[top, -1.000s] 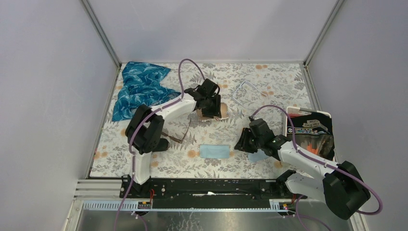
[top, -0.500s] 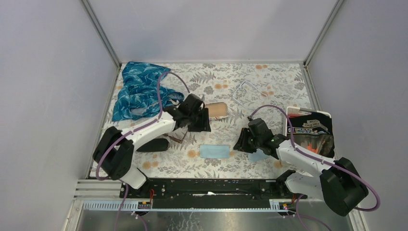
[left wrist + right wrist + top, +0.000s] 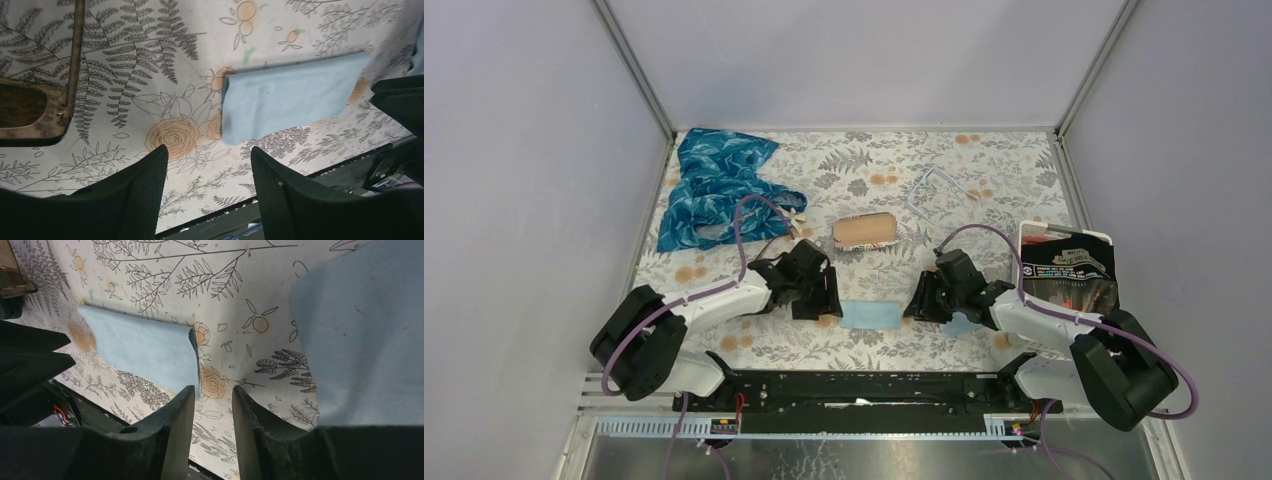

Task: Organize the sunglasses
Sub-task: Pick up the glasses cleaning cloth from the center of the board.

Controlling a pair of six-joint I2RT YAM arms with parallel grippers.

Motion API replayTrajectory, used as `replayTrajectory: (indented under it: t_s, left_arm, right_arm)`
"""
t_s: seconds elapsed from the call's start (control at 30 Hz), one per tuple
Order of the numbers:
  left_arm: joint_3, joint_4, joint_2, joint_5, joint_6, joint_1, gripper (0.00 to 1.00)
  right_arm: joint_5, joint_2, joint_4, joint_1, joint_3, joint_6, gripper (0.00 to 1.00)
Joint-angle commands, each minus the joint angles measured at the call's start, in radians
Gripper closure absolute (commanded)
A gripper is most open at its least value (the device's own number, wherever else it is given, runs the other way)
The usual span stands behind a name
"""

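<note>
The left gripper goes down and to the right in the top view onto the cloth's near corner (image 3: 844, 325) (image 3: 232, 138) next, because its open fingers stop short of that corner.
The sunglasses (image 3: 25, 107) show at the left edge of the left wrist view: a brown-tinted lens in a dark frame, with one slim arm running away from it, flat on the floral mat. In the top view my left arm hides them. My left gripper (image 3: 209, 150) (image 3: 819, 298) hangs low over the mat, open and empty, to the right of the sunglasses and just short of a folded light-blue cloth (image 3: 290, 95) (image 3: 872, 314). My right gripper (image 3: 212, 390) (image 3: 919, 305) is open by a narrow gap with nothing in it, its tips at that cloth's folded edge (image 3: 150, 347).
A second light-blue cloth (image 3: 360, 330) lies under the right gripper. A tan oblong object (image 3: 864, 232) sits mid-mat, clear-framed glasses (image 3: 934, 195) behind it. A blue patterned fabric (image 3: 714, 185) fills the far left corner; a black packet on a white tray (image 3: 1069, 272) stands at the right.
My left arm has swung back from the tan object toward the near edge, down beside the blue cloth, with its jaws opening wider. The right gripper has edged left and opened slightly.
</note>
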Motion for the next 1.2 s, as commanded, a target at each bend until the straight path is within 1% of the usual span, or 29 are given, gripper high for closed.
replayTrajectory:
  t_s: [0.0,0.23,0.5,0.8,0.9,1.03,1.17]
  left_arm:
    - [-0.040,0.121,0.029,0.025,-0.053,-0.016,0.34]
    - [-0.070,0.217,0.105,0.056,-0.107,-0.040,0.36]
    - [-0.067,0.235,0.143,0.063,-0.124,-0.056,0.40]
    - [-0.055,0.239,0.162,0.062,-0.128,-0.061,0.46]
    - [-0.053,0.239,0.169,0.063,-0.126,-0.064,0.50]
    - [-0.049,0.239,0.175,0.061,-0.128,-0.066,0.59]
    - [-0.048,0.240,0.179,0.058,-0.135,-0.072,0.75]
  right_arm:
    - [-0.034,0.031,0.068,-0.004,-0.008,-0.003,0.59]
    - [-0.041,0.092,0.124,-0.004,-0.009,-0.005,0.59]
    - [-0.077,0.153,0.164,-0.002,-0.002,-0.004,0.59]
    - [-0.084,0.158,0.174,0.005,-0.009,0.000,0.60]
    - [-0.083,0.158,0.174,0.010,-0.011,0.002,0.60]
    - [-0.081,0.161,0.180,0.014,-0.016,0.009,0.60]
    - [-0.071,0.153,0.161,0.020,-0.023,0.006,0.60]
